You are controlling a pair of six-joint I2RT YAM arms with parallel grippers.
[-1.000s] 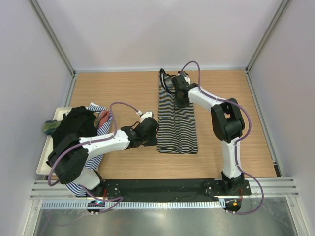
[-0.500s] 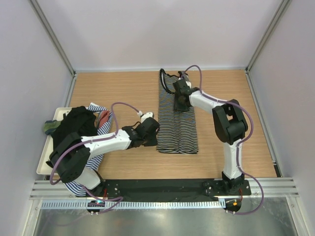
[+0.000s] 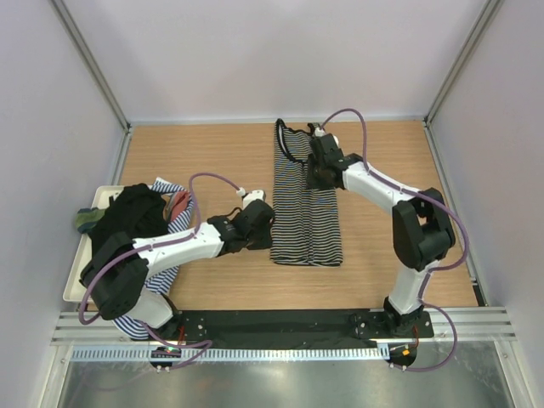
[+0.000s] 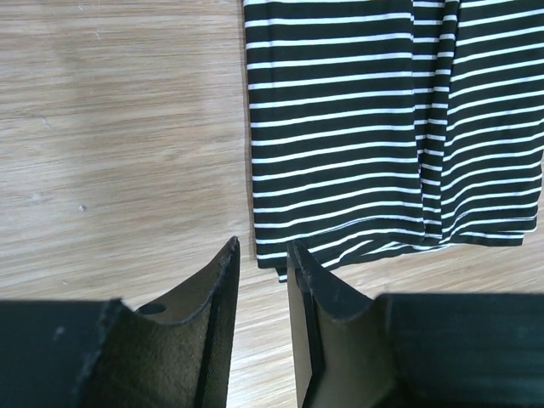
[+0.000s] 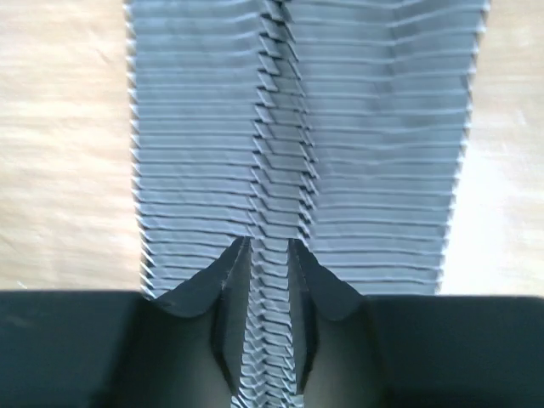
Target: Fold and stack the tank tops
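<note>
I will next move my right gripper back along the striped tank top and down onto its free near corner [image 3: 338, 262], because my left gripper is hovering beside the other near corner.
A black-and-white striped tank top [image 3: 306, 212] lies flat on the wooden table as a long narrow strip, its straps at the far end. My left gripper [image 3: 267, 228] hovers low beside its near left corner, jaws a narrow gap apart with nothing between them; that corner shows in the left wrist view [image 4: 340, 127] ahead of the gripper [image 4: 263, 251]. My right gripper [image 3: 320, 175] sits over the far half of the top, jaws slightly apart astride the middle fold line [image 5: 276, 153], gripper [image 5: 269, 246] low over the cloth. A black tank top [image 3: 127, 217] lies on the pile at left.
A white tray [image 3: 73, 270] at the left edge holds the pile: a blue-and-white striped top [image 3: 170, 189], a green one [image 3: 85, 219] and a reddish-pink one [image 3: 179, 202]. Grey walls enclose the table on three sides.
The right arm's elbow has swung out to the right while its gripper shifted slightly right over the striped top. The left arm has hardly moved.
</note>
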